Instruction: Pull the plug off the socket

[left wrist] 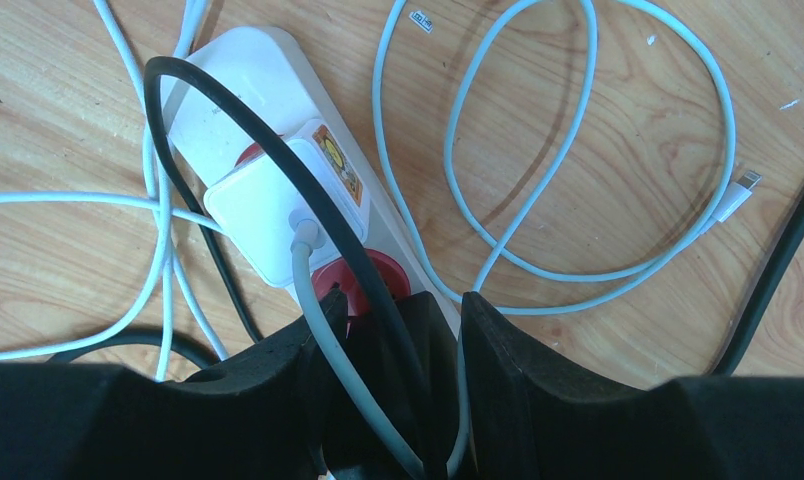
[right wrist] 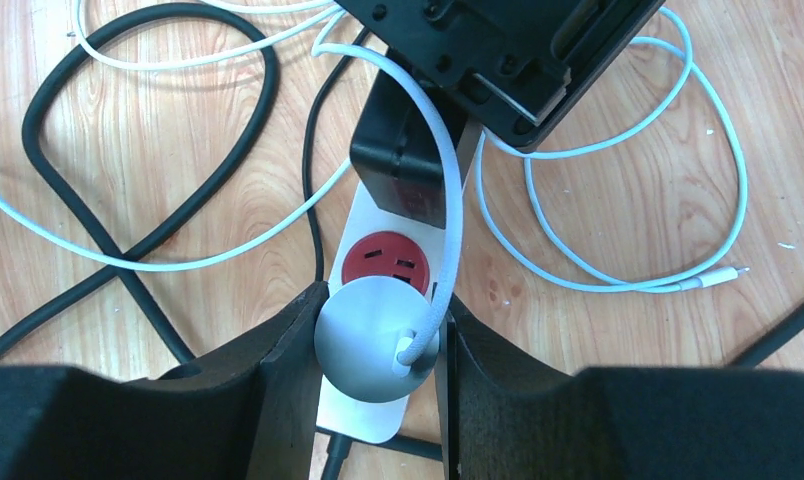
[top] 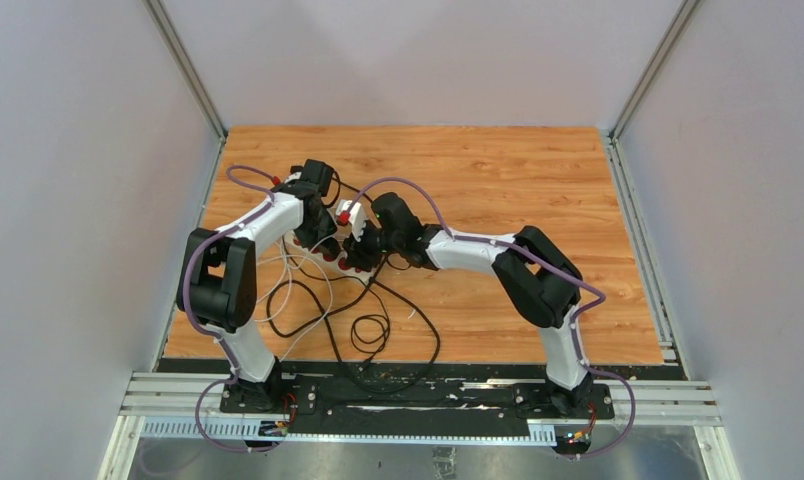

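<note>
The robot's right gripper will lift off the socket strip, then swing across and down to release the grey plug, since bare wood lies to its right in the top view.
The cream-white socket strip (right wrist: pixel 363 412) lies on the wooden table, with a free red outlet (right wrist: pixel 386 262) showing. My right gripper (right wrist: pixel 382 300) is shut on a round grey plug (right wrist: pixel 373 350) with a braided white cable, standing on the strip's near end. My left gripper (left wrist: pixel 398 305) is shut on a black plug (left wrist: pixel 423 340) farther along the strip (left wrist: pixel 238 70), next to a white square charger (left wrist: pixel 278 215). In the top view both grippers (top: pixel 323 222) (top: pixel 363 245) meet over the strip (top: pixel 328 255) at the table's left.
White charging cables (left wrist: pixel 578 150) loop on the wood beside the strip. A thick black cord (right wrist: pixel 128 130) curls in front of it and trails toward the near edge (top: pixel 378 330). Grey walls stand on three sides of the table.
</note>
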### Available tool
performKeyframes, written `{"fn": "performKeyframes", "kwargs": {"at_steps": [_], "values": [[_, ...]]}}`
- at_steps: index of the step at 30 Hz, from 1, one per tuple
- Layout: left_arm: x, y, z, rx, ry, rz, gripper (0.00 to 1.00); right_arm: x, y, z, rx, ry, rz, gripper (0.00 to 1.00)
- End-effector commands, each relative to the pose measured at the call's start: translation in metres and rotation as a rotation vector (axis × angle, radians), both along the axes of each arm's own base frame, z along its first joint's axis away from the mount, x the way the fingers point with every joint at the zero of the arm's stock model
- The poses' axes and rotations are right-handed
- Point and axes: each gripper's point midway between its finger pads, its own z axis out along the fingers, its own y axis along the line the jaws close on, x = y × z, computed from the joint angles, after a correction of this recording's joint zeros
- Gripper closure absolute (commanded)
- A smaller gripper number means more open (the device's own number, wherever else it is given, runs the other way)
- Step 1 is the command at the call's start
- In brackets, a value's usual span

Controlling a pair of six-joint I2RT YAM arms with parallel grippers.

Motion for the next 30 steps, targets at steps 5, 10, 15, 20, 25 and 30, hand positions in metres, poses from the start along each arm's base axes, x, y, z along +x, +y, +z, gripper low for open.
{"fn": "performKeyframes", "kwargs": {"at_steps": [5, 10, 15, 20, 25, 30], "values": [[-0.039, -0.006, -0.043, 0.011, 0.187, -0.044, 1.00, -0.003, -0.019, 0.052, 0.003, -0.101, -0.021, 1.00], [-0.034, -0.007, -0.037, 0.008, 0.169, -0.050, 1.00, -0.013, -0.037, 0.134, 0.115, -0.200, -0.053, 1.00], [-0.030, -0.007, -0.032, 0.010, 0.149, -0.054, 1.00, -0.014, -0.079, 0.233, 0.230, -0.358, -0.183, 1.00], [-0.027, -0.007, -0.028, 0.014, 0.132, -0.052, 1.00, -0.005, -0.138, 0.303, 0.287, -0.420, -0.335, 1.00], [-0.024, -0.009, -0.027, 0.003, 0.121, -0.060, 1.00, 0.016, -0.205, 0.359, 0.285, -0.509, -0.519, 1.00], [-0.023, -0.009, -0.022, 0.004, 0.107, -0.066, 1.00, 0.058, -0.267, 0.385, 0.235, -0.526, -0.701, 1.00]]}}
